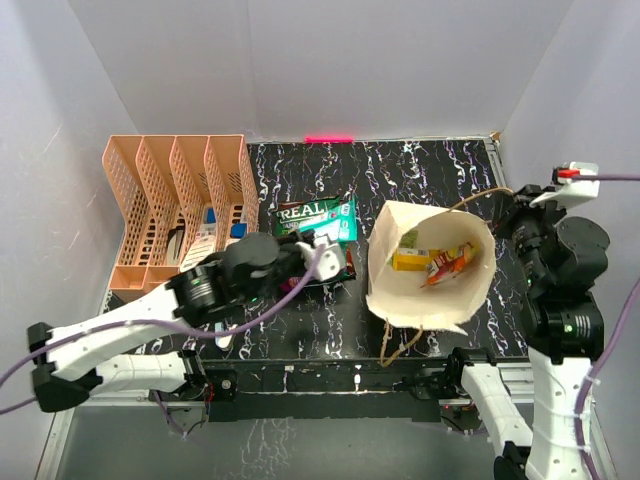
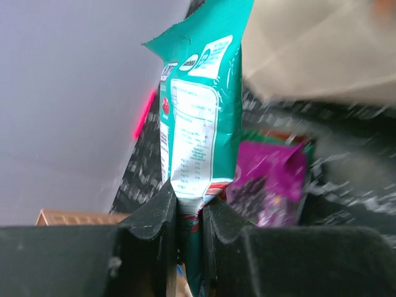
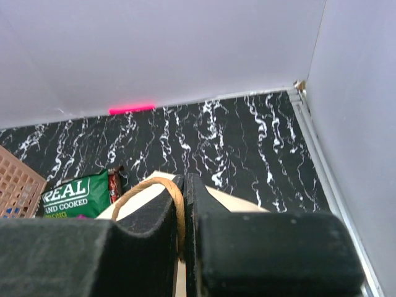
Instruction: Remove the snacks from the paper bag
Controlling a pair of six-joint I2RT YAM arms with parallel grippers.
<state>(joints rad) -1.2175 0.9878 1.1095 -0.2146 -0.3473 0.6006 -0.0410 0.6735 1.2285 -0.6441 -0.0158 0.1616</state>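
The teal-green packet in my left gripper goes down onto the dark green "REAL" bag next for release, since that bag lies on the tabletop below.
The cream paper bag [image 1: 430,300] stands open at the table's right of middle. Inside it lie a yellow packet [image 1: 408,261], an orange-red one [image 1: 452,262] and a light green one [image 1: 410,240]. My right gripper [image 1: 510,205] is shut on the bag's brown cord handle [image 3: 148,185] at the far right rim; the bag's edge [image 3: 232,203] shows beside the fingers [image 3: 184,185]. My left gripper [image 1: 325,252] is shut on a teal-green packet [image 2: 201,111], held upright left of the bag. The dark green "REAL" bag [image 1: 315,218] and a purple packet [image 2: 269,185] lie on the table.
A peach lattice file rack [image 1: 175,195] with stationery stands at the back left, close to my left arm. White walls close in the table on three sides. A pink-red strip [image 1: 330,138] glows at the back wall's foot.
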